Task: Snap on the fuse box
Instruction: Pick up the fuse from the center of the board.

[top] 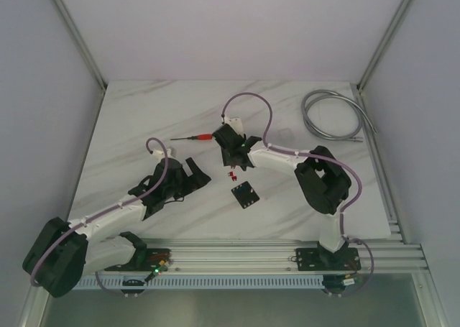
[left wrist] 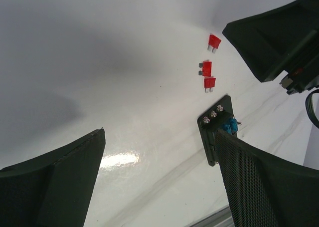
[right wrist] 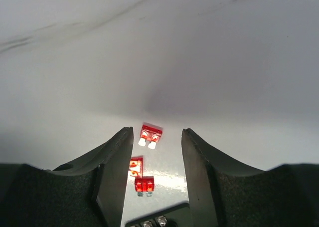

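Observation:
The right gripper comes down onto the red fuse farthest from the black fuse box [top: 245, 195] next.
The black fuse box [top: 245, 195] lies flat on the white marble table, between the two arms. In the left wrist view it [left wrist: 215, 128] stands at the right, partly behind my right fingertip, with blue fuses in it. In the right wrist view only its top edge [right wrist: 159, 218] shows at the bottom. Three loose red fuses [top: 233, 174] lie just beyond it. My right gripper [right wrist: 157, 137] is open above these red fuses [right wrist: 150, 135]. My left gripper [left wrist: 159, 152] is open and empty, left of the box.
A screwdriver with a red handle [top: 197, 137] lies just left of the right gripper. A coiled grey cable [top: 332, 116] lies at the back right. An aluminium rail [top: 237, 254] runs along the table's near edge.

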Controlling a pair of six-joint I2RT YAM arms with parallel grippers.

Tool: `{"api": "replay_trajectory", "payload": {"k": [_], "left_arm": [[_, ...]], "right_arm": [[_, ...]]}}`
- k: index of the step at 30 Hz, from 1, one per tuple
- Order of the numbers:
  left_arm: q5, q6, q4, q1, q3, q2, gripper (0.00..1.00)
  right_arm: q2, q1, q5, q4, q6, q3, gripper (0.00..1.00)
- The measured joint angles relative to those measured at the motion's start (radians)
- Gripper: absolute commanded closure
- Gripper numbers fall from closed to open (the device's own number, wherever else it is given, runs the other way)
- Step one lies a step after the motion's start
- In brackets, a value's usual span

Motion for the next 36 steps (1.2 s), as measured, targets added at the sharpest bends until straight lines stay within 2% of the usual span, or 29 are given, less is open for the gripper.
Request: {"api": "replay_trajectory", "payload": {"k": [14, 36], "left_arm": [[-0.003, -0.004, -0.009, 0.003, -0.004, -0.011, 0.0], [-0.003, -0.004, -0.009, 0.003, -0.005, -0.011, 0.0]], "right_arm": [[0.076, 0.011, 0.032, -0.06, 0.134, 0.062, 0.56], [0.11, 0.011, 0.032, -0.096, 0.162, 0.092, 0.69]]}}
